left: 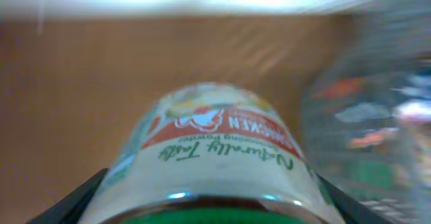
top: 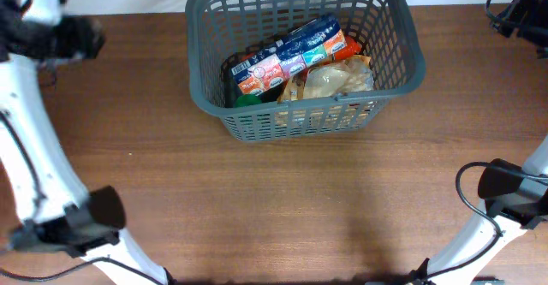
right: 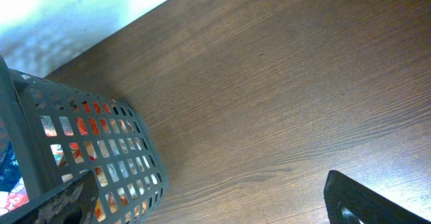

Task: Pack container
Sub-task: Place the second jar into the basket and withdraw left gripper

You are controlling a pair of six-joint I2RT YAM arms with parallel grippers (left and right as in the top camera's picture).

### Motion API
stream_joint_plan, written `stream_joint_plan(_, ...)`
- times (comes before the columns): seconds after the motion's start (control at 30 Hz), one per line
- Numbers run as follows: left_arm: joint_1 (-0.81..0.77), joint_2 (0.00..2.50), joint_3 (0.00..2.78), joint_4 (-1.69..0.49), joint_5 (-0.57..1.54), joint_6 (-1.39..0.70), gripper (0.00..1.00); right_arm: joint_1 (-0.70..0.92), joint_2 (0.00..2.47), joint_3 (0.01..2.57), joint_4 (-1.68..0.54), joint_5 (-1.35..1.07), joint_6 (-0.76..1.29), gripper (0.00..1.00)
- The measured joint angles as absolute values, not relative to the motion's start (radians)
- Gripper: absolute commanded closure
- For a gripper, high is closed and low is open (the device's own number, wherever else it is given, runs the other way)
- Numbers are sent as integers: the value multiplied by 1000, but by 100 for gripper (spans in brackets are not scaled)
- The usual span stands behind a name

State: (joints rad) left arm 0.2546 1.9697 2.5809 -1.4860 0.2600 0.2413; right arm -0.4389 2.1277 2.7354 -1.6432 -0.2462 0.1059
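My left gripper next needs to go right in the overhead view, then down into the basket corner by the green item (top: 237, 96), and release the jar where packs leave room.
The dark grey slotted basket (top: 402, 62) stands at the back middle of the table, with its wall also in the right wrist view (right: 101, 150). It holds a blue and orange pack (top: 295, 52), a clear bag of pale food (top: 338, 80) and a green item (top: 247, 100). My left gripper (left: 209, 207) is shut on a green-lidded glass jar (left: 215, 150) with a white and red label, held at the far left (top: 64, 35), away from the basket. My right gripper (right: 212, 204) is open and empty at the far right (top: 522, 15), just right of the basket.
The brown wooden table (top: 282, 199) runs wide in front of the basket. Both arm bases (top: 86, 221) (top: 509, 195) stand near the front corners. A white wall edge runs along the back.
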Motion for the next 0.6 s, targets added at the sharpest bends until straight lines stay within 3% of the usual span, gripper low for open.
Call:
stream_joint_plan(0.27,-260,1948,2727,-1478,295,700,98,-439,2128,2735,-1643,-246,106,1)
stream_joint_plan(0.4,-376,2040,2704,-1473,279,839,98,-439,2128,2735,-1643,-246,106,1)
stream_joint_plan(0.6,-419,2252,2687,-1548,169,907,98,-439,2128,2735,-1643,-246,106,1)
